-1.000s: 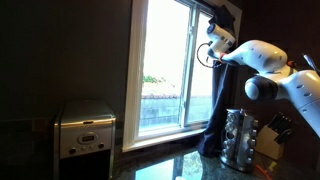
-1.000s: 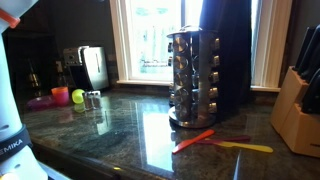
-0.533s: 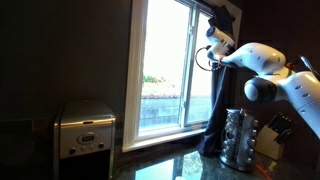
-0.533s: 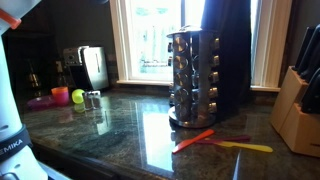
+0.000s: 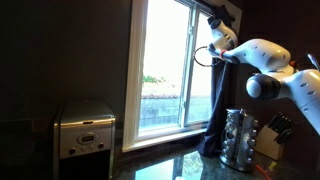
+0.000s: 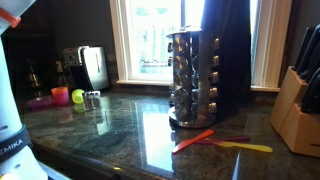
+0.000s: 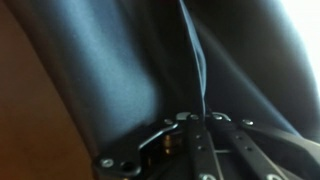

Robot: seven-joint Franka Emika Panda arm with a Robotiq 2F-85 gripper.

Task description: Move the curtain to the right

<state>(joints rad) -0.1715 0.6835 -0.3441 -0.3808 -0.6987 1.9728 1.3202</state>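
The curtain's [image 5: 218,112] fold is still pinched in the robot's gripper, so the gripper will next carry it to the left, away from the dark wall on the right, and let go of it there.
The curtain [image 5: 218,112] is a dark drape hanging at the right side of the bright window [image 5: 165,70]. It also shows behind the spice rack in an exterior view [image 6: 232,50]. My gripper [image 5: 214,22] is high up at the curtain's top, by the window's upper right corner. In the wrist view the dark fabric [image 7: 110,60] fills the frame, and a thin fold runs down between the two fingers [image 7: 193,119], which are closed together on it.
A steel coffee maker [image 5: 85,126] stands on the counter left of the window. A round spice rack [image 5: 238,138] and a knife block [image 5: 273,135] stand below the arm. An orange spatula [image 6: 195,140] and a yellow one [image 6: 246,147] lie on the counter.
The gripper and arm have shifted slightly up and to the right at the curtain's top. The curtain's lower part looks unchanged.
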